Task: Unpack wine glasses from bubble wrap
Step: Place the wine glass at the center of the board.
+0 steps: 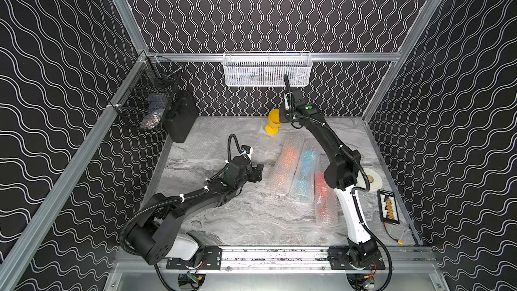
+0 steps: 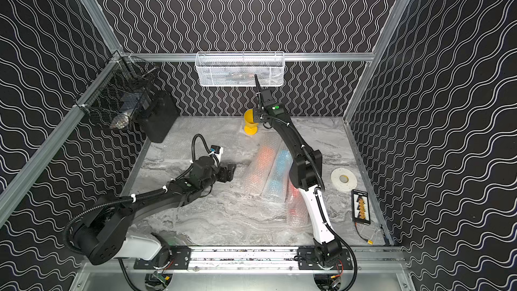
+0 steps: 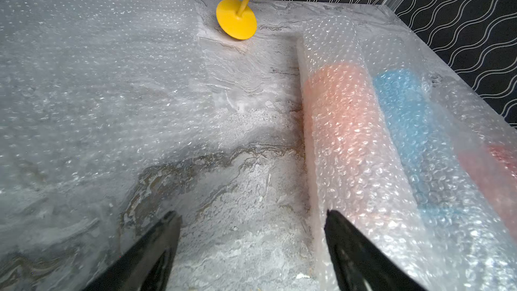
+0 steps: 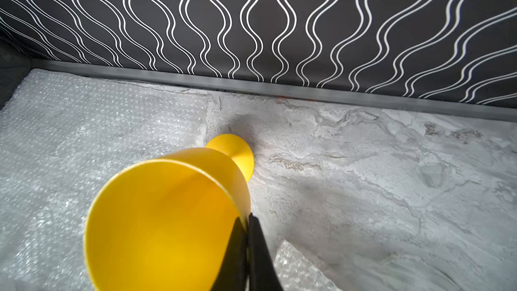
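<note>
The spot on the marble tabletop is below my right gripper. So next it needs to go down a little, set the yellow glass's round foot there and let go of the glass's rim.
A yellow wine glass leans tilted near the back wall, its round foot down at the marble table. My right gripper is shut on the rim of its bowl. Three bubble wrap tubes lie side by side mid-table, showing orange, light blue and red through the wrap. My left gripper is open and low over the table. It holds nothing, and one finger is beside the orange tube. A flat bubble wrap sheet lies at the back left.
A black wire basket hangs on the left rail above a black box. A white mesh basket hangs on the back rail. A white tape roll and a black tray with orange parts lie at the right edge.
</note>
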Controlling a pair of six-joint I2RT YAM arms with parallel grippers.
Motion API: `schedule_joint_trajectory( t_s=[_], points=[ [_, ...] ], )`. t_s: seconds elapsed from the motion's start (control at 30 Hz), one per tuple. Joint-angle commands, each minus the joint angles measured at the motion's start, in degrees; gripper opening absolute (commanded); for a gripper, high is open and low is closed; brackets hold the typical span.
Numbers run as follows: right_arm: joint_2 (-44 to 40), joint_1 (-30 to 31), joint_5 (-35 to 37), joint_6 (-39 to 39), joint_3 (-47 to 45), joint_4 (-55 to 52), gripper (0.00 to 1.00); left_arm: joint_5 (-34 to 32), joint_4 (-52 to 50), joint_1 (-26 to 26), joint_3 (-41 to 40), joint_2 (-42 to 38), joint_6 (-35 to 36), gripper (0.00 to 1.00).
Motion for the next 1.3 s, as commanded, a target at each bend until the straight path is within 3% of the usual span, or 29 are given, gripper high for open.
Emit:
schedule_joint_trajectory(
  t_s=[0.0, 0.3, 0.73, 1.27],
  points=[
    [0.87, -0.03, 1.02, -0.93, 0.78, 2.62, 0.0, -1.83, -0.93, -0.05, -0.07, -0.68, -0.21, 0.85],
    [1.52, -0.33, 1.65, -0.93, -0.31, 2.71, 0.02, -2.97, -1.34, 0.1, -0.39, -1.38, -0.03, 0.85],
    [1.74, -0.6, -0.36, 0.48, 1.18, 3.65, 0.28, -3.65, -1.87, 0.08, -0.45, -2.56, -0.02, 0.85],
    [-1.18, -0.61, -3.37, 1.55, 0.54, 4.19, 0.29, -3.06, -3.39, 0.11, 0.42, -3.0, 0.06, 0.85]
  ],
)
